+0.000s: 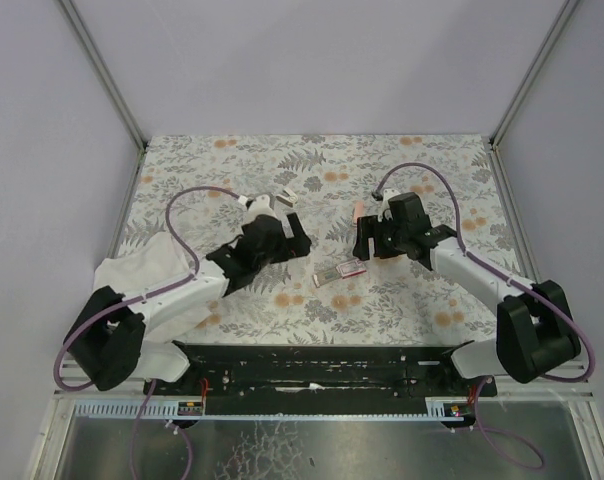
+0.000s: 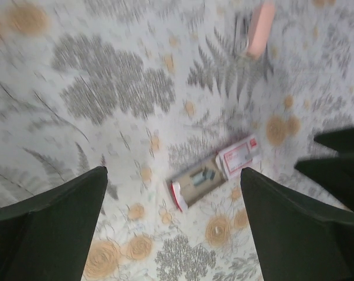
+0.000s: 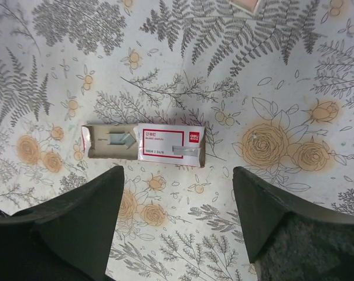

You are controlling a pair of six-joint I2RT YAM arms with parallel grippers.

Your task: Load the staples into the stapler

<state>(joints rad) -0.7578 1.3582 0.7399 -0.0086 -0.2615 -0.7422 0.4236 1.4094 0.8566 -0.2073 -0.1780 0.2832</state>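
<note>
The empty left gripper moves outward over the small white stapler (image 1: 286, 197) next, then lowers and closes around its body. The stapler lies outward of the gripper.
The staples' small white box (image 3: 168, 144) lies flat on the floral tablecloth, its tan tray (image 3: 106, 141) slid out to the left with staple strips (image 3: 121, 139) in it. One strip (image 3: 186, 151) lies on the pale label. The box also shows in the top view (image 1: 339, 272) and the left wrist view (image 2: 215, 172). A slim salmon-pink bar (image 2: 260, 26) with a dark metal part lies beyond it, partly hidden behind my right arm in the top view (image 1: 357, 209). My left gripper (image 2: 172, 171) and my right gripper (image 3: 177, 170) are both open, empty, above the table beside the box.
A crumpled white cloth (image 1: 147, 265) lies at the left by the left arm. Grey walls with metal posts (image 1: 112, 90) enclose the table. The right gripper's dark fingers (image 2: 341, 170) show in the left wrist view, close to the box.
</note>
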